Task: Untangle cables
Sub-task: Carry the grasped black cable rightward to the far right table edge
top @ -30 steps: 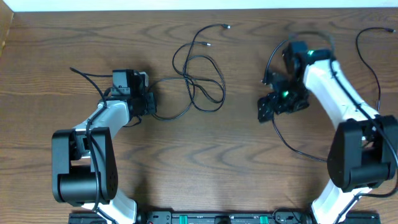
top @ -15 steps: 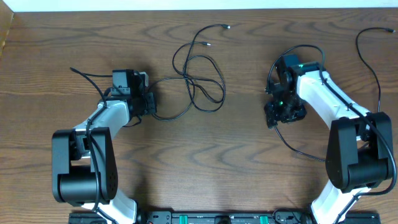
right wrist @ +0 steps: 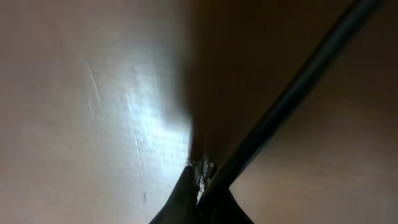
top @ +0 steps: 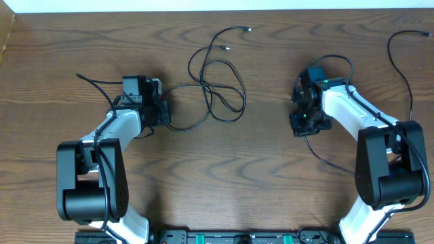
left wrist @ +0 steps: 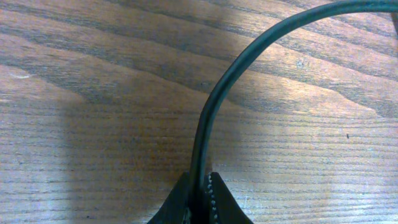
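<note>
The held cable goes up, outward and to the right in the overhead view with my right gripper next, toward the curving cord, since it is clear of the loops.
A thin black cable [top: 220, 95] lies in loose crossing loops at the middle back of the table, its two plug ends [top: 247, 29] pointing right. One strand runs left into my left gripper [top: 165, 113], which is shut on it. In the left wrist view that cable [left wrist: 214, 106] arcs up out of the closed left gripper [left wrist: 200, 177]. My right gripper [top: 300, 125] is shut low over the table. A second black cable [top: 325, 161] trails from it toward the front right. In the right wrist view this cable [right wrist: 292, 93] leaves the closed right gripper [right wrist: 200, 167] slanting up to the right.
Another black cord [top: 409, 74] curves along the far right of the table beside the right arm [top: 359, 108]. The left arm's base [top: 88, 183] stands at the front left. A pale strip [top: 203, 5] marks the table's far edge.
My right gripper moved slightly right and down onto the table and closed from wide open. The left gripper and the looped cable have stayed still.
</note>
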### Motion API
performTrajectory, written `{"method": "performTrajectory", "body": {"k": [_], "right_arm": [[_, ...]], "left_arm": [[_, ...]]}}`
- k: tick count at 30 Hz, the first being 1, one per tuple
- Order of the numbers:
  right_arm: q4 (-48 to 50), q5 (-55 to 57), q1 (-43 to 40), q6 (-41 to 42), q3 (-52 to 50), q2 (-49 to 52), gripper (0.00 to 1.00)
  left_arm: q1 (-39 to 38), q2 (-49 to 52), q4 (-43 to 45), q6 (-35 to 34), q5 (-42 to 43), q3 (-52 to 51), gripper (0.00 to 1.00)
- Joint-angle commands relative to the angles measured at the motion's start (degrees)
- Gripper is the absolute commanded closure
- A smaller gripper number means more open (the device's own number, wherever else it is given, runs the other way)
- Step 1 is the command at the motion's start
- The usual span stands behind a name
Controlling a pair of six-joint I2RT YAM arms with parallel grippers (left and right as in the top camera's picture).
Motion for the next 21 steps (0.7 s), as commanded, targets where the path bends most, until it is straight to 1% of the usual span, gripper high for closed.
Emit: {"method": "performTrajectory", "body": {"k": [1, 6, 11, 15, 21], "right_arm": [[4.5, 1.4, -0.9, 3.4, 0.3, -0.3, 0.99], [15.5, 7.8, -5.0, 7.2, 4.1, -0.3, 0.99], [23.3, 14.9, -11.2, 7.5, 10.2, -0.3, 0.99], [31.8, 23.1, -19.0, 7.5, 15.5, -0.3, 0.99], [38.7, 24.7, -30.4, 7.5, 18.3, -0.3, 0.99]], "left_arm": [[-0.3, 0.4, -0.2, 0.2, 0.7, -0.6, 0.92], [-0.3, 0.4, -0.7, 0.2, 0.7, -0.6, 0.92], [-0.3, 0.4, -0.7, 0.2, 0.7, -0.6, 0.92], [-0.3, 0.4, -1.0, 0.2, 0.7, -0.6, 0.93], [-0.3, 0.4, -1.1, 0.2, 0.7, -0.6, 0.92]]}}
